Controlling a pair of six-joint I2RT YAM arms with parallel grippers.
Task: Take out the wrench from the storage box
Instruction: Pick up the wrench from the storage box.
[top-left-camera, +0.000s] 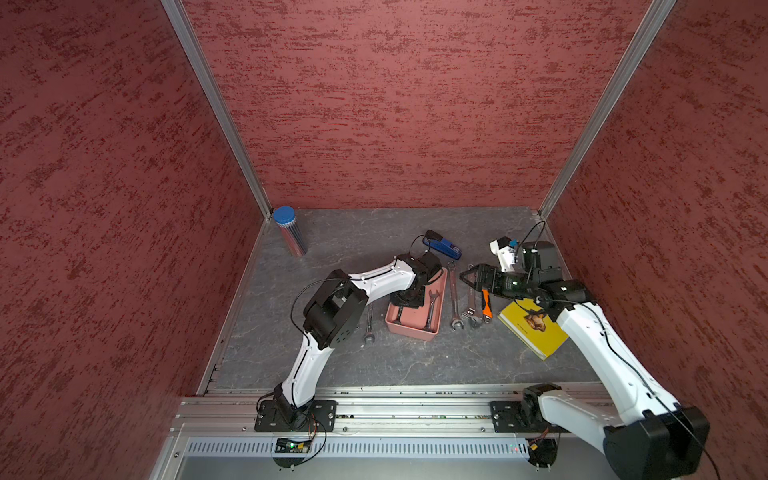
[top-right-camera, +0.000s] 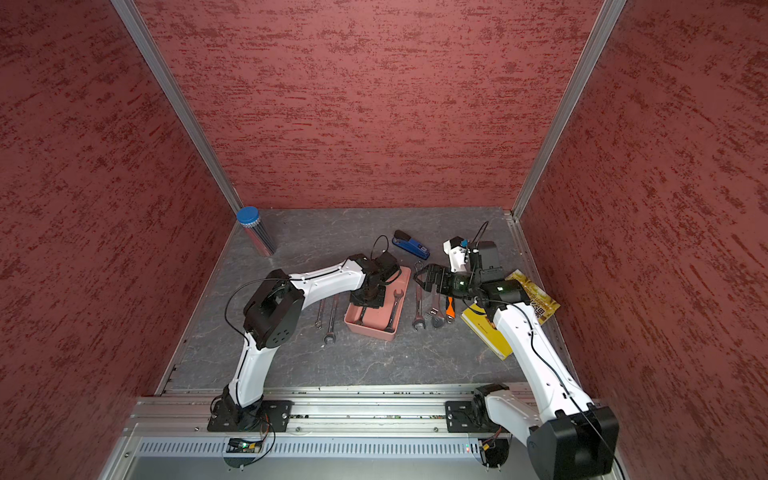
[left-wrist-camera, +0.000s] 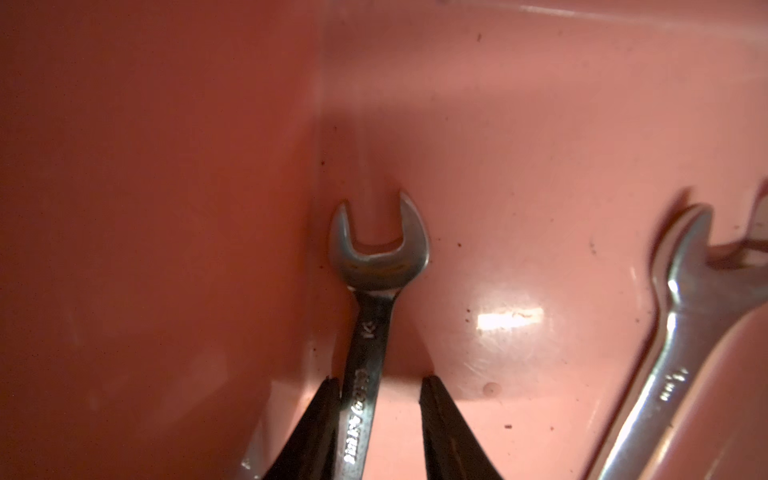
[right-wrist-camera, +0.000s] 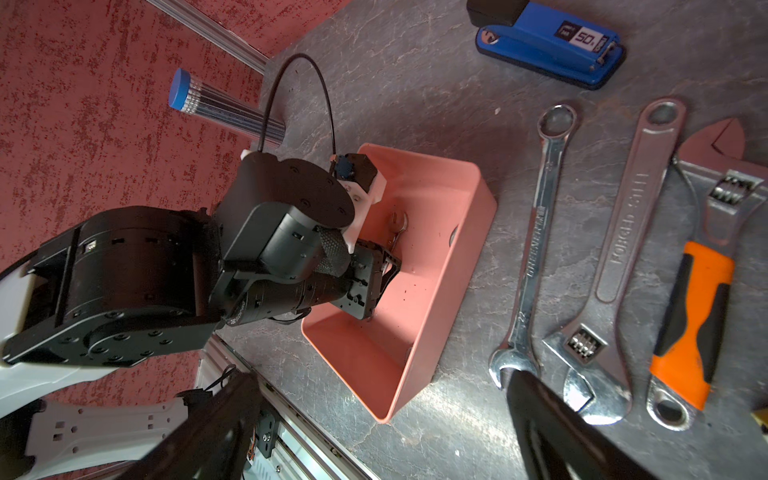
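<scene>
My left gripper should move away from the box's side next, toward the other wrench, and close on the first wrench's shank, because the side of the box leaves one finger little room.
The salmon-pink storage box sits mid-table with two steel wrenches in it. One wrench lies along the box wall. The other wrench lies beside it. My left gripper reaches down into the box. Its jaws straddle the first wrench's shank, one finger against it and a gap on the other side. My right gripper hovers wide open and empty, right of the box.
Right of the box lie a combination wrench, an adjustable wrench and an orange-handled one. Two more wrenches lie left of it. A blue stapler, a yellow book and a blue-capped pencil tube stand around.
</scene>
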